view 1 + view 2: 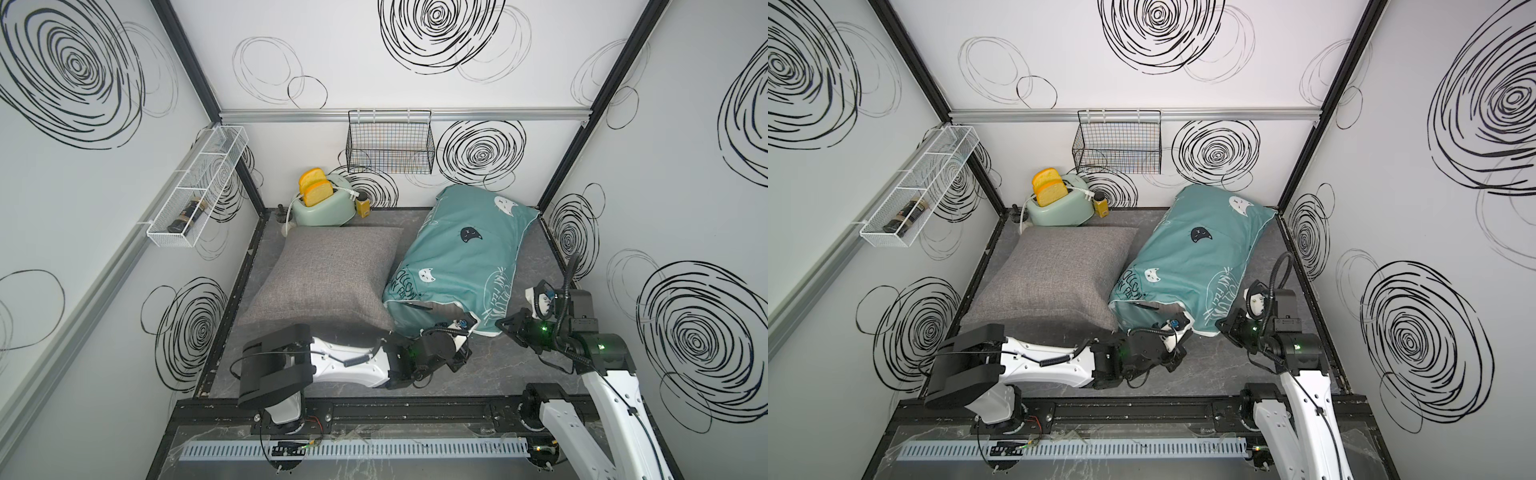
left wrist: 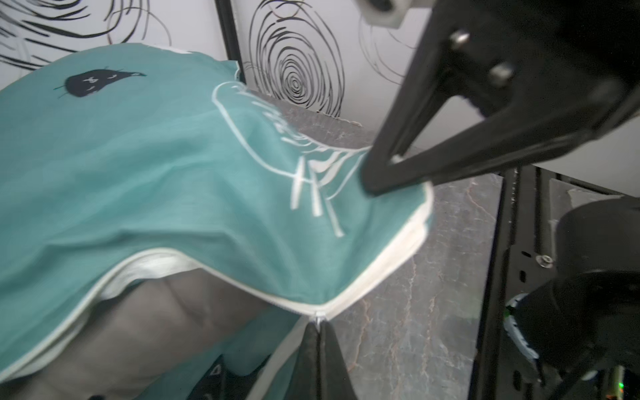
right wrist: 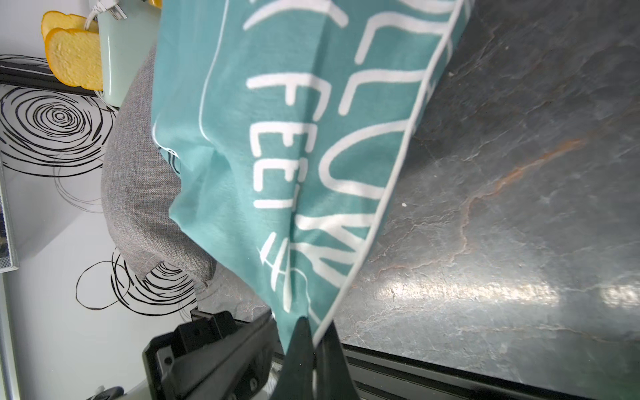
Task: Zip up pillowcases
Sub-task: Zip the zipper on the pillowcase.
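Observation:
My right gripper turns outward next, draws the pillowcase's piped corner toward the bare tabletop by the side (image 1: pixel 550 273) and releases it there, since the pillowcase's slack zipper edge still gapes.
The teal pillowcase (image 1: pixel 461 257) (image 1: pixel 1192 257) with cat faces lies at the right, its near end facing the arms. Its zipper is partly undone there, and a grey inner pillow (image 2: pixel 156 329) shows in the gap. My left gripper (image 2: pixel 318 323) (image 1: pixel 464 325) is shut on the small metal zipper pull (image 2: pixel 317 314) at that near edge. My right gripper (image 3: pixel 317 332) (image 1: pixel 505 324) is shut on the piped near right corner of the teal pillowcase (image 3: pixel 277 138) and holds it a little off the table. A plump grey pillow (image 1: pixel 332 278) (image 1: pixel 1054 278) lies to the left, touching the teal one.
A mint toaster (image 1: pixel 322 205) with two toast slices stands at the back, a small yellow bottle with a black cap (image 1: pixel 363 208) beside it. A black wire basket (image 1: pixel 390 145) hangs on the back wall. A white wire shelf (image 1: pixel 195 187) on the left wall holds a dark bottle. Walls enclose three sides.

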### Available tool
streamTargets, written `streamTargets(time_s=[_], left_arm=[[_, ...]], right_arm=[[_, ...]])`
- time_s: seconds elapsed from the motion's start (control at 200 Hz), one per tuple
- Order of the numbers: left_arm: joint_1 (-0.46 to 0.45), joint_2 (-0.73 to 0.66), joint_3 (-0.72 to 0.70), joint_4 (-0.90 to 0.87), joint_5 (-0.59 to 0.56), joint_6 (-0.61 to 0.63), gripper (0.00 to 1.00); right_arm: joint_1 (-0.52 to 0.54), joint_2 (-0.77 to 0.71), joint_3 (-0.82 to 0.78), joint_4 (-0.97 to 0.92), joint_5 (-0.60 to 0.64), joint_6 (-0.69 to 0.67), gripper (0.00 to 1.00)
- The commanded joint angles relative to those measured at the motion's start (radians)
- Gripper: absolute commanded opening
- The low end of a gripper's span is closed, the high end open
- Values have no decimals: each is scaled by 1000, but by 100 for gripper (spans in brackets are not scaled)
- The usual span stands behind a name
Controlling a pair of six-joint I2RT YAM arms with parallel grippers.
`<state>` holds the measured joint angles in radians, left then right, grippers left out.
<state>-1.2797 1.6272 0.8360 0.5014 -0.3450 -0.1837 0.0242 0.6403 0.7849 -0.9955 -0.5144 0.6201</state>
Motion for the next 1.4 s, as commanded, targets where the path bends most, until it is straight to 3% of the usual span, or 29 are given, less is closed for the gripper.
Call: streamTargets(time_s=[0.0,0.22,0.485,0.72,1.121,1.261,1.391], left_arm=[[46,-54,-49,-27,-63,-49,0],[119,-109,-125,-49,-75,-84,0],[155,-184,-193,-52,-27,-122,0],[104,-218,-212,-77,-5,-163,0],[138,-310,-295,-111,-11,-166,0],[146,-322,-303,-101,-11,-150,0],[140,-309,-290,-105,-5,-145,0]], right_arm=[[-4,-23,92,-52,95,-38,0],[-29,26,167,-36,278,-54,0],[-150,91,181,81,428,-72,0],[-360,150,120,284,398,-86,0],[-512,224,101,436,375,-41,0],[-529,246,95,486,316,-42,0],[-529,245,84,498,336,-60,0]])
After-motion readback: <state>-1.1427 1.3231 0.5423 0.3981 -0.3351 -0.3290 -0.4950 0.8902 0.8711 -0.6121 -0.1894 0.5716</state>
